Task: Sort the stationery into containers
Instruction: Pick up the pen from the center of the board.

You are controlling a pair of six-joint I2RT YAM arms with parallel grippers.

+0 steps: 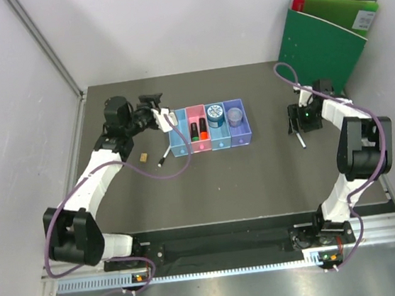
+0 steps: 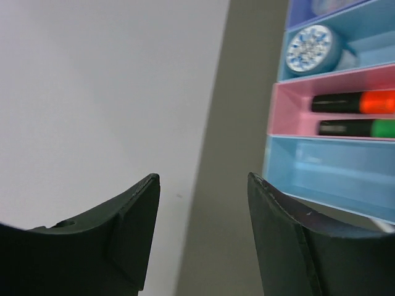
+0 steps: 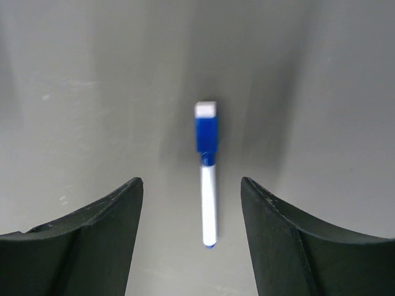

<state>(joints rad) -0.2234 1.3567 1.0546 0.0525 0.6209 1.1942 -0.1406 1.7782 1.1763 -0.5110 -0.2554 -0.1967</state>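
My open fingers are above the white pen, with its blue cap at the pen's far end. My right gripper should next move down and slightly outward onto that cap.
The containers (image 1: 211,145) stand in a row at mid table: light blue, pink, light blue, purple. The pink bin (image 2: 290,111) holds two black markers, one with an orange cap (image 2: 378,102) and one with a green cap (image 2: 382,128). The blue tape roll (image 2: 310,49) sits in the third bin. The first light blue bin (image 2: 333,172) looks empty. My left gripper (image 1: 164,116) is open and empty at the row's left end. A thin white pen (image 1: 164,155) lies left of the bins. My right gripper (image 1: 297,124) is open over a white pen with a blue cap (image 3: 208,185).
A big green binder (image 1: 327,33) leans at the back right corner. A small tan piece (image 1: 143,155) lies on the table left of the white pen. A round pale object (image 1: 235,117) sits in the purple bin. White walls close in the left, back and right sides.
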